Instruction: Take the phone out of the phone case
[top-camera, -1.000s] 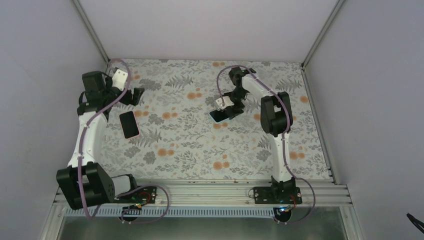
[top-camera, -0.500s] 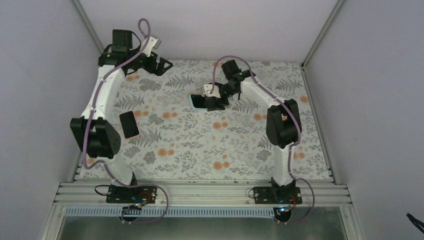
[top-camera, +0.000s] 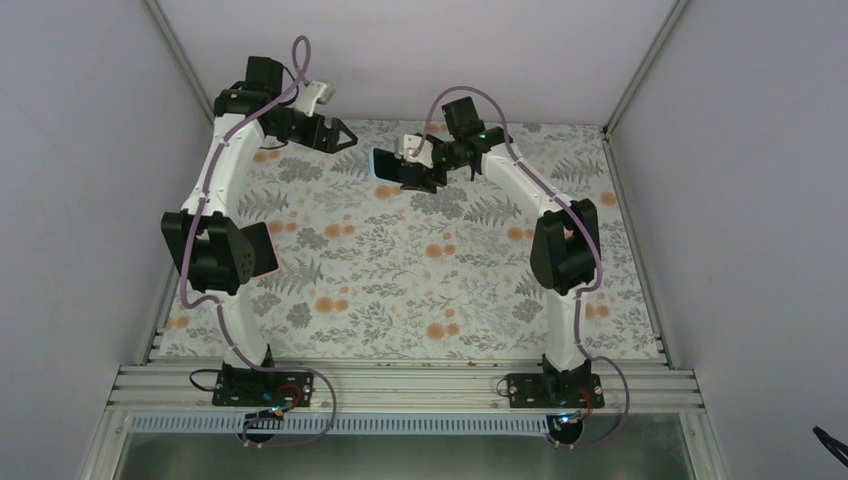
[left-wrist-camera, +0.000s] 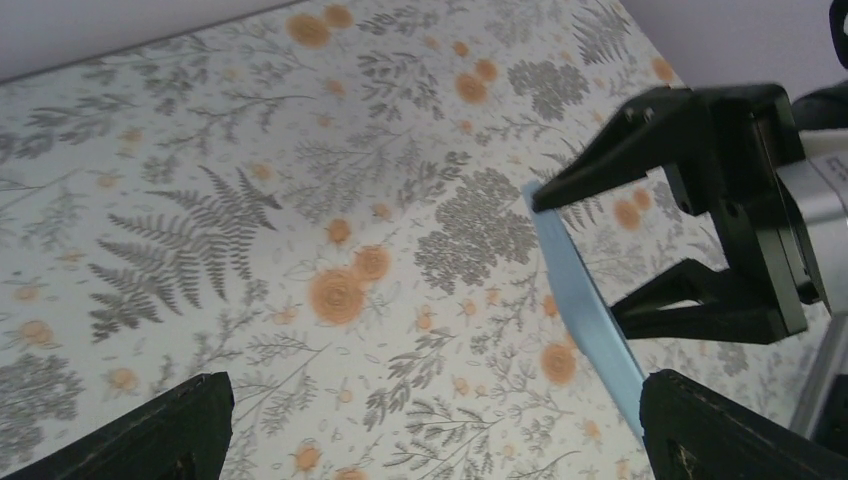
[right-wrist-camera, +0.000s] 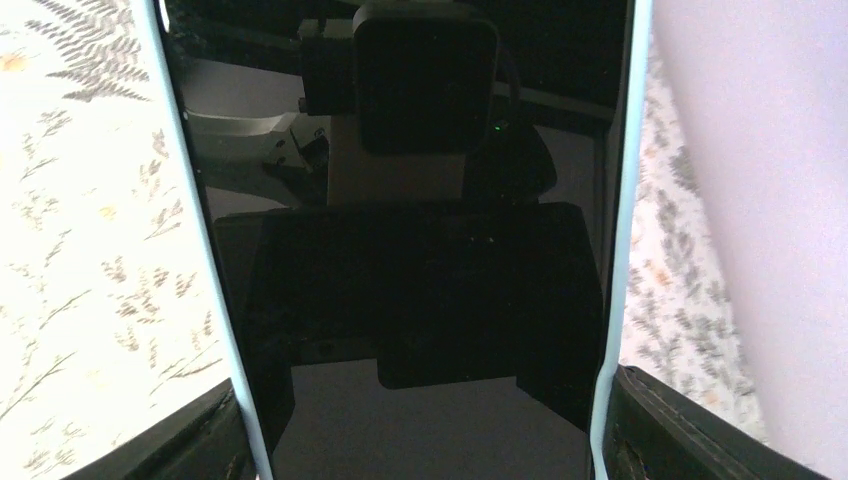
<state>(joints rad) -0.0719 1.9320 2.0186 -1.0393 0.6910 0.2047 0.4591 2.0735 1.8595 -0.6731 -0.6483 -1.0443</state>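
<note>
The phone case's loose end (top-camera: 373, 166) (left-wrist-camera: 592, 318) sticks out past the fingers of my right gripper, and my left gripper will go to the right in the top view and close on it.
The phone (right-wrist-camera: 420, 200), its black screen facing the right wrist camera, sits in a light-blue phone case (right-wrist-camera: 612, 200) whose rims run down both sides. My right gripper (right-wrist-camera: 420, 445) is shut on the case's long edges and holds it off the table near the back (top-camera: 386, 164). In the left wrist view the case shows edge-on as a blue strip (left-wrist-camera: 585, 300) between the right gripper's fingers (left-wrist-camera: 700, 190). My left gripper (top-camera: 338, 134) hangs open and empty just left of the phone, its fingertips (left-wrist-camera: 180, 430) far apart.
A flat black slab (top-camera: 266, 250) lies on the floral mat (top-camera: 420, 290) at the left, partly under the left arm's elbow. Grey walls close in the back and both sides.
The right gripper carried the cased phone up and toward the back left. The left arm rose and swung its open gripper right, toward the phone. Its elbow now covers part of the black slab.
</note>
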